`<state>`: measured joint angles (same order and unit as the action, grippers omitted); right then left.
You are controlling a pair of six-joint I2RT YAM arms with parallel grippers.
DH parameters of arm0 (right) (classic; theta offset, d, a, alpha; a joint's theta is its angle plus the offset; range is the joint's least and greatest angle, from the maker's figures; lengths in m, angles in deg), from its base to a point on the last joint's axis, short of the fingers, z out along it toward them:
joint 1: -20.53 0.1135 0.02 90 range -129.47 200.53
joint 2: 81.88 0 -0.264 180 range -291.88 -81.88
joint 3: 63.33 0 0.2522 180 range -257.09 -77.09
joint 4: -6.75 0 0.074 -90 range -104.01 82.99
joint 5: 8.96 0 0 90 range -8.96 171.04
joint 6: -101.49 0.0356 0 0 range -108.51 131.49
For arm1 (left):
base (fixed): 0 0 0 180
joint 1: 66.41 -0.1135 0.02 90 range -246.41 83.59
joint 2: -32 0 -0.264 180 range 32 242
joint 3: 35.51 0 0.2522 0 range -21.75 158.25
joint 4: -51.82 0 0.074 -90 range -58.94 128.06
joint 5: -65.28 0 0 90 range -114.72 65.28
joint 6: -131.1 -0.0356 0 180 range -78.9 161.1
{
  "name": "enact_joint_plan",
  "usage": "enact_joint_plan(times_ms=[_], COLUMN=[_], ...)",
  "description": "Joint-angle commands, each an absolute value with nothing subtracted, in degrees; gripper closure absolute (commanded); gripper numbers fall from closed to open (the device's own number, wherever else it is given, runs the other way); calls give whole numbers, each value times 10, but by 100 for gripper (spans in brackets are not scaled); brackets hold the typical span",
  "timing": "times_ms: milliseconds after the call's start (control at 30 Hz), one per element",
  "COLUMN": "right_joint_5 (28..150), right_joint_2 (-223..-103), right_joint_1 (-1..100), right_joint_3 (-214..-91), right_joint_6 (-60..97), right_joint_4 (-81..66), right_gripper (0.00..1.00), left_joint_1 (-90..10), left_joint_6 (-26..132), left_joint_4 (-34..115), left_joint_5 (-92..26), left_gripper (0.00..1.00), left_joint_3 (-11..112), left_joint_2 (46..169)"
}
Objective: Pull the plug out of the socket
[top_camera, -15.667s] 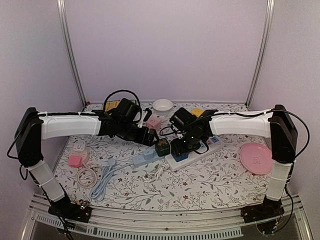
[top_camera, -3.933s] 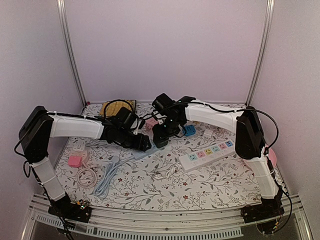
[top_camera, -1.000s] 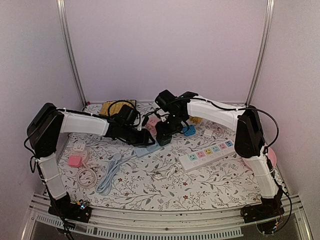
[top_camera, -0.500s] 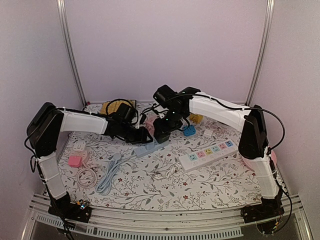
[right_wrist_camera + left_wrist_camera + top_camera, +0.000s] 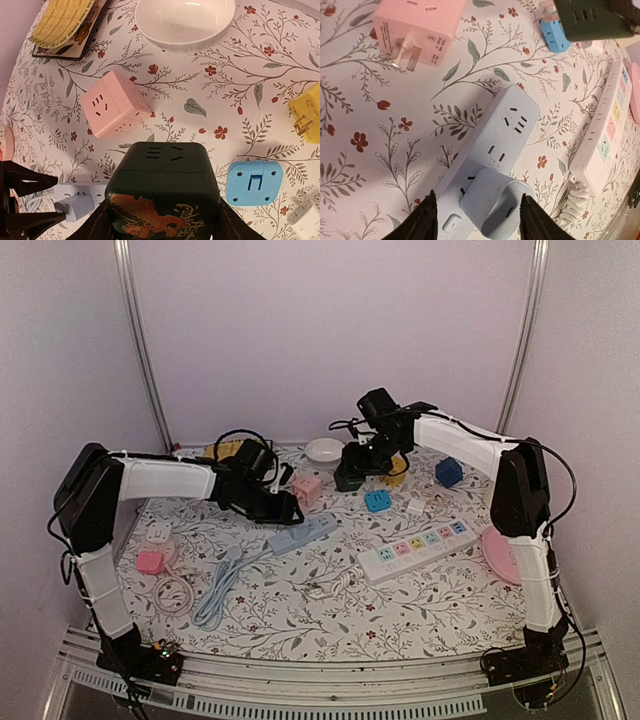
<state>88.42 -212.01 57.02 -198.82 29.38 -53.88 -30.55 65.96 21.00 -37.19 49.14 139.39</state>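
Observation:
The tabletop below is bare between the power strip's far end and the blue adapter. My right gripper will lower the plug onto it next and release the plug.
The plug is a dark green cube (image 5: 162, 180) with a dragon print. My right gripper (image 5: 160, 225) is shut on it and holds it in the air near the back of the table (image 5: 348, 478), clear of the socket. The socket is a light-blue power strip (image 5: 305, 532) lying flat on the floral table. My left gripper (image 5: 288, 512) hovers over the strip's near end (image 5: 512, 125). Its jaws (image 5: 479, 220) are open, with the fingers standing either side of the strip and of a small light-blue adapter (image 5: 492, 202) still seated in it.
A pink cube socket (image 5: 306, 488), white bowl (image 5: 324, 450), blue adapter (image 5: 377, 501) and dark blue cube (image 5: 448, 472) lie at the back. A white power strip (image 5: 415, 548) and pink plate (image 5: 505, 555) sit to the right. Coiled cables (image 5: 175, 590) lie at the left.
My right gripper has lifted the dark green cube up and back to the right, away from the light-blue strip. My left jaws have opened off the strip.

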Motion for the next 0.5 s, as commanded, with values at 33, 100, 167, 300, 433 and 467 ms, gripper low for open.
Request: enact_joint_plan(times_ms=[33,100,167,300,433,467], right_joint_5=[900,903,907,899,885,881], right_joint_2=[-2177,-2195,-2205,-2215,-2215,-2213], right_joint_1=[563,563,562,561,561,560], right_joint_3=[-2017,-2027,-2033,-2033,-2027,-2025], right_joint_6=[313,311,311,311,311,310], right_joint_4=[-485,-481,-476,-473,-480,-482], right_gripper=[67,65,62,56,43,38], left_joint_1=[-291,-282,-272,-256,-246,-245], left_joint_6=[611,593,578,558,542,537], left_joint_4=[180,179,171,153,142,137], left_joint_5=[-356,-355,-350,-330,-308,-302], left_gripper=[38,34,33,33,35,35], left_joint_3=[522,527,534,548,557,560], left_joint_2=[1360,1358,1362,1380,1399,1403])
